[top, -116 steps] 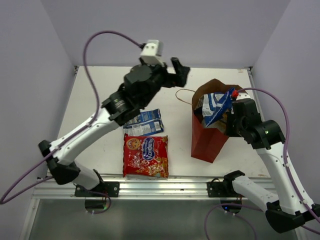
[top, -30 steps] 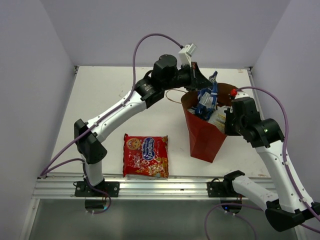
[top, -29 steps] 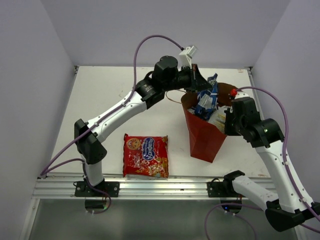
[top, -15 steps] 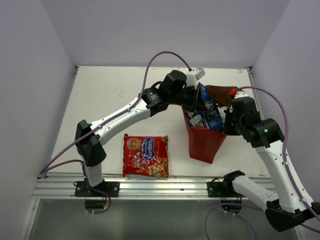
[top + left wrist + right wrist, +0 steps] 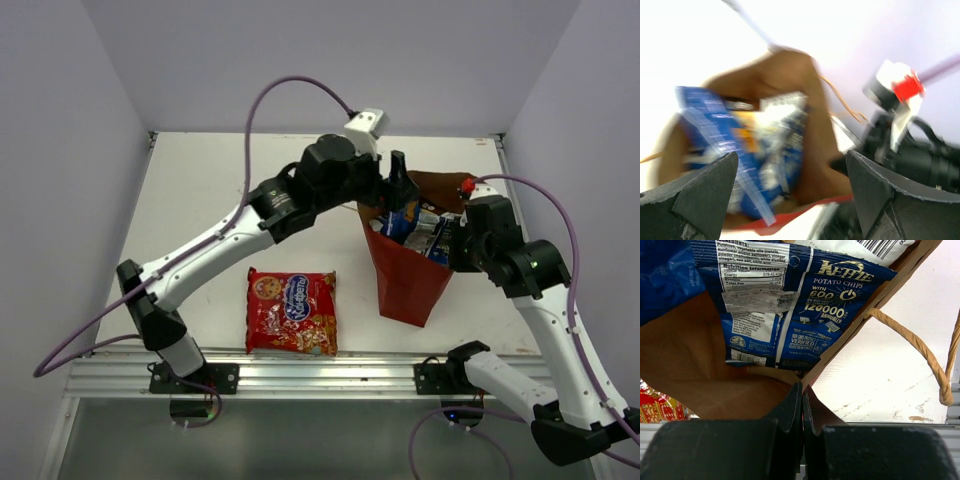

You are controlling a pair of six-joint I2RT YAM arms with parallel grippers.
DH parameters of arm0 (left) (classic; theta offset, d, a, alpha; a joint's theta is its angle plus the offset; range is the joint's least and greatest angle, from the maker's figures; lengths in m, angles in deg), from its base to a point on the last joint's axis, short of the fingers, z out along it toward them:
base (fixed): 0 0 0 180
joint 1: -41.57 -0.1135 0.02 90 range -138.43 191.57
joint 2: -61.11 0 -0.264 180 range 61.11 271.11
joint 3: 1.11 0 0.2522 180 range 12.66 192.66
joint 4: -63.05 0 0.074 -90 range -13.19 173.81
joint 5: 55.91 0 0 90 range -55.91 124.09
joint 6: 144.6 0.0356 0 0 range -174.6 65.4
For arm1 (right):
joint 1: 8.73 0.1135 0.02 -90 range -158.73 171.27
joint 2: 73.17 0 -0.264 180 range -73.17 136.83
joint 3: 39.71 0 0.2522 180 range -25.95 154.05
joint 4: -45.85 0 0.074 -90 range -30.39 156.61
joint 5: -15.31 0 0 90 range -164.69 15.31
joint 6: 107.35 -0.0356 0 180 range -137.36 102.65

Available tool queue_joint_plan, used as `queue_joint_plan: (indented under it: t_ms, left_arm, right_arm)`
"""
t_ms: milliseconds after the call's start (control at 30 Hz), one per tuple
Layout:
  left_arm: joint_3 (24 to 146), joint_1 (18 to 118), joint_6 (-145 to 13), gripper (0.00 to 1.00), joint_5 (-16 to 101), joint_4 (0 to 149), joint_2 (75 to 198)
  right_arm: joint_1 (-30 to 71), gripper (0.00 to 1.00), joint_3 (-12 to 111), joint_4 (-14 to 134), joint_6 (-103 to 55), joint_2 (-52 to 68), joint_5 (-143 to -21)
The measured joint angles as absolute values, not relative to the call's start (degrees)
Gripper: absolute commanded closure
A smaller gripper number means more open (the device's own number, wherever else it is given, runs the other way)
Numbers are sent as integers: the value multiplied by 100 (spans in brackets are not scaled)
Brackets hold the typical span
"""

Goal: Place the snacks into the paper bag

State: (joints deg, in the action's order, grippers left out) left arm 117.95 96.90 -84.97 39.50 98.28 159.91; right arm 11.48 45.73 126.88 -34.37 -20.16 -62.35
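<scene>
My left gripper moves back and down to the red cookie pack (image 5: 291,342) next, onto its left side, since the pack is still outside the bag (image 5: 405,280).
The reddish-brown paper bag (image 5: 405,280) stands at the right of the table, mouth up. My right gripper (image 5: 452,240) is shut on its near rim, and the right wrist view shows the jaws (image 5: 802,390) pinching the bag's paper edge (image 5: 715,380). Blue-and-white snack packs (image 5: 415,225) lie inside; one is a blue chip packet (image 5: 815,305). My left gripper (image 5: 395,190) hangs just over the bag's mouth, open and holding nothing. In the left wrist view this gripper (image 5: 790,195) frames the blue packs (image 5: 740,145) in the bag (image 5: 800,80). The red cookie pack (image 5: 291,312) lies flat on the table, left of the bag.
A twine handle (image 5: 910,345) hangs off the bag's rim on the right. The red pack's corner (image 5: 655,407) shows past the bag. The metal rail (image 5: 300,365) runs along the table's near edge, and purple walls close in on three sides.
My left gripper carried a blue pack down into the bag, then opened and let it go. The pack now rests inside. The right gripper has kept hold of the rim.
</scene>
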Motion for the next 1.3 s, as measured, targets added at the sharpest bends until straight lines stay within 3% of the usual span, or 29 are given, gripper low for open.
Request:
queue_joint_plan:
  t_ms: [100, 133, 267, 500, 767, 967, 1000, 1067, 1100, 1300]
  left_arm:
    - [11649, 9675, -8547, 6, 2455, 10213, 15340]
    - [11430, 9668, -8619, 0, 2014, 10390, 15060]
    - [10003, 9624, -9303, 0, 866, 11378, 14206]
    - [6785, 9646, -10538, 0, 1249, 12790, 14040]
    - [5964, 9644, -11426, 0, 1352, 13050, 13091]
    - [5551, 9640, -11559, 0, 1446, 12762, 13275]
    - [5535, 9631, -11553, 15, 1448, 12689, 13312]
    - [5509, 9611, -11572, 59, 1498, 12528, 13397]
    - [5511, 9603, -11568, 100, 1542, 12410, 13441]
    - [5651, 9596, -11507, 100, 1470, 12307, 13417]
  right_arm:
    - [1148, 100, 4571, 12688, -3437, -2024, -6246]
    - [1148, 100, 4569, 12688, -3437, -2027, -6246]
    - [1148, 100, 4556, 12686, -3422, -2031, -6259]
    - [1148, 100, 4536, 12677, -3406, -2031, -6386]
    - [1148, 100, 4506, 12618, -3380, -2027, -6539]
    - [1145, 100, 4506, 12596, -3371, -2024, -6640]
    - [1145, 100, 4506, 12592, -3367, -2024, -6664]
    - [1145, 100, 4506, 12592, -3350, -2024, -6679]
    - [1148, 100, 4506, 12594, -3337, -2024, -6681]
    - [1148, 100, 4506, 12594, -3310, -2024, -6690]
